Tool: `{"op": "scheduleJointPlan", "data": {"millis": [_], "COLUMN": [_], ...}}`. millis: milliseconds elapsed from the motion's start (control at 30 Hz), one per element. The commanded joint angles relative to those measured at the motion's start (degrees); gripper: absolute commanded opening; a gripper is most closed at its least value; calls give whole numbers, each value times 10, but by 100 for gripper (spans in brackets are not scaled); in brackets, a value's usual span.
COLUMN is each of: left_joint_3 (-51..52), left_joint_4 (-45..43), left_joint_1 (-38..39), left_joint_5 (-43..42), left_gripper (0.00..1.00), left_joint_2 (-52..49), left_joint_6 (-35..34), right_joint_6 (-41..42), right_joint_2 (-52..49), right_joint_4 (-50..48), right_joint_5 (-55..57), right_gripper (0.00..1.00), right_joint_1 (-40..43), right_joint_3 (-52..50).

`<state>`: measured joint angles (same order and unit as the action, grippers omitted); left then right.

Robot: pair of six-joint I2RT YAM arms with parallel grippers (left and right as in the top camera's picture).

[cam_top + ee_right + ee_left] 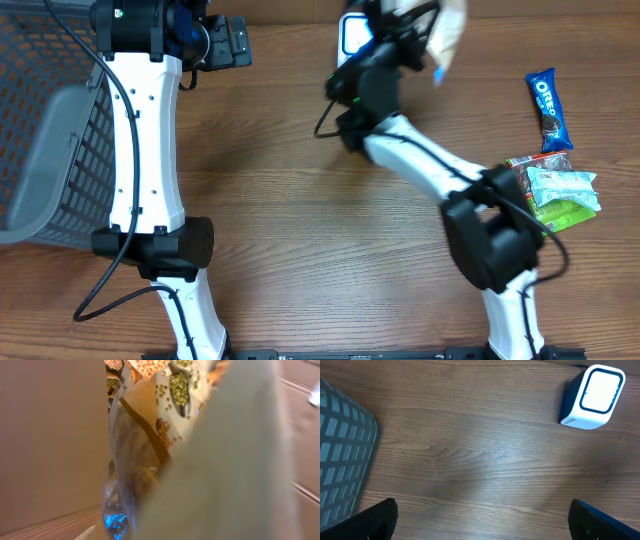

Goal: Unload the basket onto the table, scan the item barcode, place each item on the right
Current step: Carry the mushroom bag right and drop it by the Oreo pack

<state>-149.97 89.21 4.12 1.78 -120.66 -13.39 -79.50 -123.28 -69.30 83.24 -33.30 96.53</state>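
Note:
The other snack packets lie in a pile to the right in the overhead view. My right gripper needs to carry the packet back there from the scanner (352,36) next.
The item is a pale snack bag (449,33) printed with peas and grains (167,430). My right gripper (413,30) is shut on it at the table's far edge. The bag hangs right beside the white, blue-rimmed barcode scanner (352,36). In the right wrist view the bag fills the picture and hides the fingers, and blue light glints on its clear film (116,522). My left gripper (226,41) stands open over bare wood, left of the scanner (591,398), with nothing between its fingertips (377,520).
A grey plastic basket (50,150) sits at the left edge, its corner in the left wrist view too (342,455). An Oreo pack (550,108) and a small pile of snack packets (560,190) lie at the right.

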Motion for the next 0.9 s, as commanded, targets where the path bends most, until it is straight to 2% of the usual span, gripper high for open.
{"op": "scheduleJointPlan", "data": {"millis": [0,200,267,333,433,533,633,700,800,867], "left_joint_3": [-6,-6,-6,-6,-6,-6,-6,-6,-6,-6], "left_joint_4": [1,1,1,1,1,1,1,1,1,1], "left_joint_1": [0,0,0,0,0,0,0,3,4,4], "left_joint_5": [1,1,1,1,1,1,1,1,1,1], "left_gripper": [100,100,100,100,100,100,100,100,100,100], "left_joint_2": [0,0,0,0,0,0,0,0,0,0], "left_joint_6": [1,1,0,1,1,1,1,0,0,0], "right_joint_6": [-5,-11,17,69,186,339,494,594,713,774], "right_joint_2": [54,63,63,63,63,63,78,107,167,210], "right_joint_4": [-4,-7,24,98,271,471,676,820,951,988], "right_joint_5": [54,68,68,61,24,-26,-113,-216,-335,-381], "right_gripper": [3,4,3,3,3,3,3,3,7,7], "right_joint_1": [41,102,110,112,109,96,69,53,53,67], "right_joint_3": [9,9,7,3,-6,-7,-7,-7,-6,-5]}}
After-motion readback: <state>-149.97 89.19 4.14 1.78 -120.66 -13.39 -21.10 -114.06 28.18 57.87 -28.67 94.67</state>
